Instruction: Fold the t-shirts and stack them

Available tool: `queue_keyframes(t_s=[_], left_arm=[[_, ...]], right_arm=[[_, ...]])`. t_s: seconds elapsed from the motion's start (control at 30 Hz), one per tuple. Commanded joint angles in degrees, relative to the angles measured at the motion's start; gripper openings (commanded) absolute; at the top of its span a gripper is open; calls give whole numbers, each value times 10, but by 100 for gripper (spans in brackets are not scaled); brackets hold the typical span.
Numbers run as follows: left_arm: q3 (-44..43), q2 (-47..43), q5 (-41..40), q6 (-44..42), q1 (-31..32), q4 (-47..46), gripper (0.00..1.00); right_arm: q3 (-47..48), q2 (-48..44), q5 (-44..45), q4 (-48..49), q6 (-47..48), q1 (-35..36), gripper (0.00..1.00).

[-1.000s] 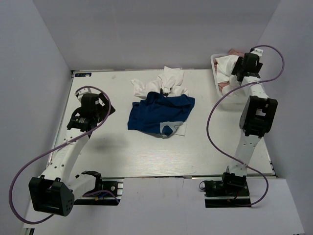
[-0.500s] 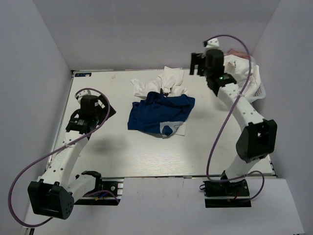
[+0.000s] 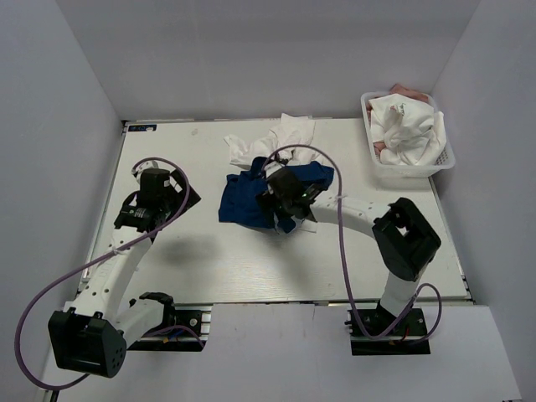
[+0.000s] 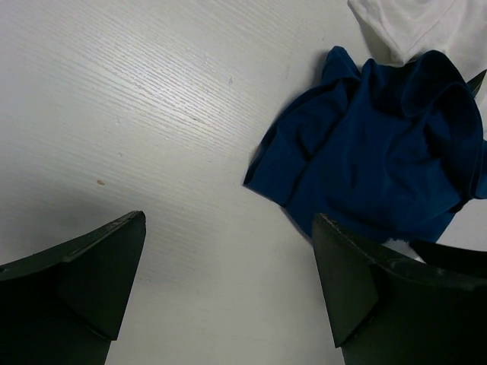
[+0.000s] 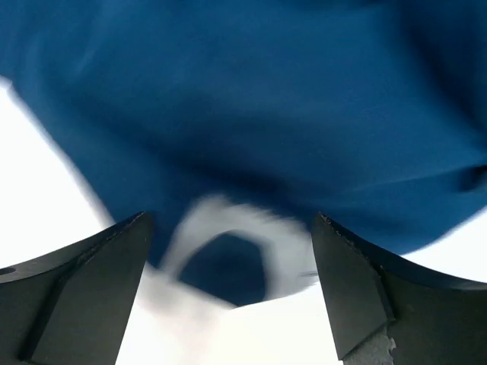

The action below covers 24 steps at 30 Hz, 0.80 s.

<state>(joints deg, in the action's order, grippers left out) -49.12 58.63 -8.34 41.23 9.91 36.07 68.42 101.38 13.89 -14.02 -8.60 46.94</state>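
Note:
The royal blue t-shirt's near flap sticks out below my right gripper, between its open fingers, so it moves down and closes on that flap next.
A crumpled royal blue t-shirt (image 3: 247,199) lies mid-table, partly on top of a white t-shirt (image 3: 311,223). More white t-shirts (image 3: 289,138) are bunched just behind it. My right gripper (image 3: 283,206) hovers low over the blue shirt's near right edge, jaws open and empty. In the blurred right wrist view the blue shirt (image 5: 266,99) and white cloth (image 5: 228,327) fill the space around the gripper (image 5: 228,220). My left gripper (image 3: 180,194) is open over bare table, left of the blue shirt (image 4: 380,144). A white shirt (image 4: 411,23) shows at that view's top edge.
A white basket (image 3: 410,172) holding crumpled white and pinkish clothes stands at the back right corner. Grey walls enclose the table on three sides. The right arm's purple cable loops over the shirts.
The right arm swung from the basket at the back right to the blue t-shirt in the middle, and its jaws opened wider. The left arm barely moved.

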Motion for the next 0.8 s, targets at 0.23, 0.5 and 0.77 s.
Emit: queue_keyframes(t_s=[0.23,0.5,0.77], left_arm=[[8,-33,-2,5,3,8,100],[8,-43,-8,5,3,9,100],[8,-37,-13,5,3,9,100]], right_arm=[[27,62,85,-10,-41,54,49],[4,-81,112,23,-55,71,0],[16,-208,183,66,-45,61,0]])
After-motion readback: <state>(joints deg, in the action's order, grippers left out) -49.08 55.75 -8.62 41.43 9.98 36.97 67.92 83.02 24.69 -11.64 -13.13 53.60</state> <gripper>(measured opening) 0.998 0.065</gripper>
